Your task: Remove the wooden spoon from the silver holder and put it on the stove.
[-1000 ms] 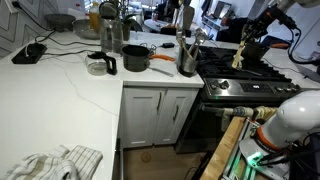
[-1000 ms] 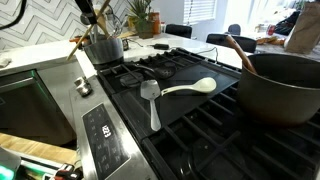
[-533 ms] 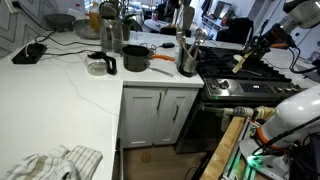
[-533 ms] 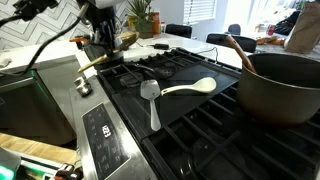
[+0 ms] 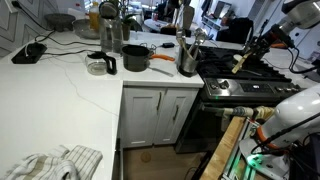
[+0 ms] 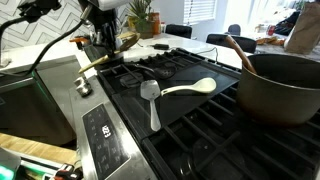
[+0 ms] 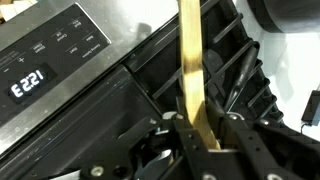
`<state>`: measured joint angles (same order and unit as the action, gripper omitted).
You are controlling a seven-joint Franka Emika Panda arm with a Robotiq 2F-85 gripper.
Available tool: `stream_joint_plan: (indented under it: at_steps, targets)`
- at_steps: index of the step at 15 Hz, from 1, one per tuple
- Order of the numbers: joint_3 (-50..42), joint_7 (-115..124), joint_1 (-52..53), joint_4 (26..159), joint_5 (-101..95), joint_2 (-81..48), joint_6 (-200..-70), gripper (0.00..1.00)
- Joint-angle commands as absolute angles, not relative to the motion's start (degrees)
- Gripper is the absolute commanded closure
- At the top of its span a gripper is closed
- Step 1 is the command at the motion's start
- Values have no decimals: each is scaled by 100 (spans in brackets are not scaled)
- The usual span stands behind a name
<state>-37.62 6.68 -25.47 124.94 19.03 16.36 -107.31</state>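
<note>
My gripper carries the wooden spoon toward the large dark pot next, then down across the metal spatula, because the spoon still hangs above the stove.
My gripper (image 7: 207, 130) is shut on the wooden spoon (image 7: 190, 60), whose light tan handle runs straight up between the fingers in the wrist view. In both exterior views the gripper (image 5: 247, 52) (image 6: 103, 38) holds the spoon (image 5: 238, 61) (image 6: 92, 63) tilted, low over the front part of the stove (image 5: 240, 88) (image 6: 190, 120). The stove's grates (image 7: 232, 70) and display panel (image 7: 40, 75) lie under the gripper. The silver holder (image 5: 187, 62) stands on the counter beside the stove with other utensils in it. It is hidden behind the gripper in an exterior view.
A white spoon (image 6: 190, 88) and a metal spatula (image 6: 150, 102) lie on the stove's middle. A large dark pot (image 6: 282, 92) with a wooden utensil sits on a burner. A black pot (image 5: 136, 58), a clear pitcher (image 5: 108, 40) and a glass coffee pot stand on the counter.
Over the last second my gripper came down from higher up to low over the stove with the spoon. My gripper has moved only a little with the spoon in the last half second.
</note>
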Motion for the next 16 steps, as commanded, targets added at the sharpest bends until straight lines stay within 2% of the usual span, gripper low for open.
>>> stream_joint_plan:
  at_steps: [1,10,16]
  targets:
    - [-3812,690,-2603,12277,2072,1290,-10441,93]
    - [-4541,641,-2939,11402,3007,-458,-9524,93]
    - [-4471,799,-3512,10750,3689,-1716,-9178,93]
